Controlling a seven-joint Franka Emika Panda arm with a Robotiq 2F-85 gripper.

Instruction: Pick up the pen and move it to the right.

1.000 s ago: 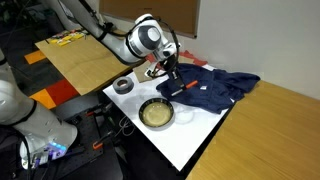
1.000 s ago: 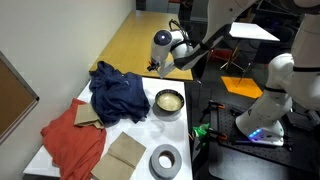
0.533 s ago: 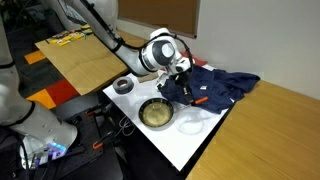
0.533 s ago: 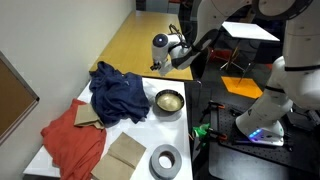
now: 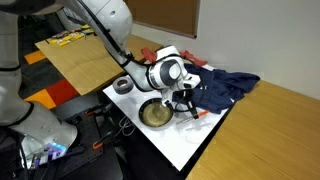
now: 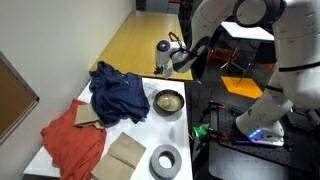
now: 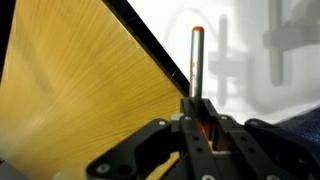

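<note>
I should next lower my gripper to put the pen (image 7: pixel 197 62) on the bare white table beside the bowl and let go, because that spot is below my gripper.
My gripper (image 5: pixel 186 103) is shut on the pen (image 7: pixel 197 62), a slim stick with a reddish-orange end. In the wrist view the pen sticks straight out from between the fingers (image 7: pixel 198 104), over the white table close to its edge with the wooden table. In an exterior view the pen's orange end (image 5: pixel 193 114) shows just below the gripper, above the white table (image 5: pixel 190 140) to the right of the round bowl (image 5: pixel 155 115). In the exterior view from the opposite side the gripper (image 6: pixel 164 62) hangs beyond the bowl (image 6: pixel 168 101) and the pen's orange end shows as a small bit at the fingers.
A dark blue cloth (image 5: pixel 228 84) (image 6: pixel 115 92) lies bunched beside the bowl. A red cloth (image 6: pixel 72 140), cardboard pieces (image 6: pixel 124 156) and a grey tape roll (image 6: pixel 165 158) (image 5: pixel 123 86) sit on the white table. A wooden table (image 6: pixel 140 40) adjoins it.
My gripper has carried the pen from above the blue cloth's edge down and across, past the bowl, towards the white table's edge. It stays shut on the pen.
</note>
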